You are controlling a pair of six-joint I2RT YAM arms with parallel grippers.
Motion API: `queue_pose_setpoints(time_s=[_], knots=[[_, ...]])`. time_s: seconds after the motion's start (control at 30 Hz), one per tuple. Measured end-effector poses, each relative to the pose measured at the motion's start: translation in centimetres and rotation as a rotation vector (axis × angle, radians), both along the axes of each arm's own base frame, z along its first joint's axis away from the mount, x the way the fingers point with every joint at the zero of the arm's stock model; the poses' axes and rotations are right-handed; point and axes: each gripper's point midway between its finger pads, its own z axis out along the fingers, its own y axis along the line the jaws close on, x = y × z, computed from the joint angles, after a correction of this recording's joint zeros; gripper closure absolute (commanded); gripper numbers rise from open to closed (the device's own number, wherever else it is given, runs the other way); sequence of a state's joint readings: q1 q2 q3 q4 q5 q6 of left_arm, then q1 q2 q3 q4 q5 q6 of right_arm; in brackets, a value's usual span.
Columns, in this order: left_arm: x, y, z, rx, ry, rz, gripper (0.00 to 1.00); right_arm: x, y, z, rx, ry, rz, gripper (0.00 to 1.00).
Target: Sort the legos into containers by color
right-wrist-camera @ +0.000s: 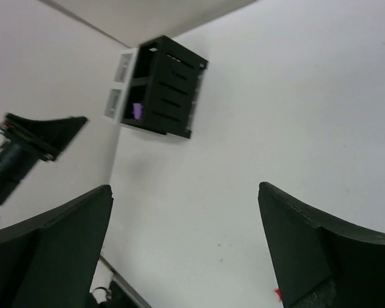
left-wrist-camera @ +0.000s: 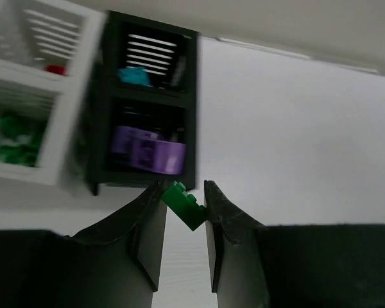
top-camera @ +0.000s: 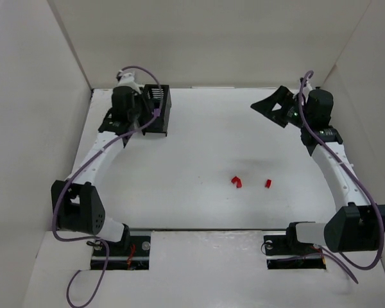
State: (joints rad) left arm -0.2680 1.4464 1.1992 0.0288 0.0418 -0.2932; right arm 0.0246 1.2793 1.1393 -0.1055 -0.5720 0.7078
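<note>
Green legos lie in the white container's near cell (left-wrist-camera: 20, 133), so my left gripper will move over it next, to the left in the top view.
My left gripper (left-wrist-camera: 183, 189) is shut on a small green lego (left-wrist-camera: 186, 205), held tilted just short of the containers. The black container (left-wrist-camera: 147, 102) holds a teal lego (left-wrist-camera: 135, 76) in its far cell and purple legos (left-wrist-camera: 147, 151) in its near cell. Joined to its left, the white container (left-wrist-camera: 58, 128) holds green legos (left-wrist-camera: 13, 138) and a red one (left-wrist-camera: 54, 68). Two red legos (top-camera: 236, 181) (top-camera: 268, 183) lie on the table (top-camera: 205, 141). My right gripper (right-wrist-camera: 185, 189) hangs open and empty at the back right (top-camera: 273, 106).
White walls (top-camera: 205, 38) enclose the table on three sides. Both arm bases (top-camera: 122, 250) (top-camera: 295, 247) sit at the near edge. From the right wrist view the black container (right-wrist-camera: 167, 86) stands far off at the back wall.
</note>
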Motion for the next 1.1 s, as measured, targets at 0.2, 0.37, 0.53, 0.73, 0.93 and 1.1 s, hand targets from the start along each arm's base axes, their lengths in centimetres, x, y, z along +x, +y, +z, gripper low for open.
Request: queue_pose_setpoints(time_s=[0.2,0.37,0.53,0.73,0.93,1.1], knots=[[3.2,10.1,-0.4,0.019,0.046,0.213,1.0,-0.4,-2.0,-4.4,-0.155,0.114,-0.069,0.0],[6.0,13.2,-1.6,0.039,0.09,0.27,1.0,-0.7,-3.0,-6.3,-0.221,0.167,-0.092,0.0],[7.4,15.7,-4.4,0.055,0.172,0.314,1.0,-0.5,-3.5,-8.0,-0.253,0.211,-0.099,0.0],[7.4,18.1,-7.2,0.058,0.251,0.354,0.99,-0.5,-4.2,-8.9,-0.268,0.243,-0.116,0.0],[7.3,18.1,-7.2,0.059,0.256,0.342,0.81,-0.3,-4.7,-9.1,-0.274,0.251,-0.136,0.0],[7.4,17.7,-7.4,0.058,0.261,0.327,0.77,-0.2,-4.8,-9.8,-0.278,0.272,-0.132,0.0]])
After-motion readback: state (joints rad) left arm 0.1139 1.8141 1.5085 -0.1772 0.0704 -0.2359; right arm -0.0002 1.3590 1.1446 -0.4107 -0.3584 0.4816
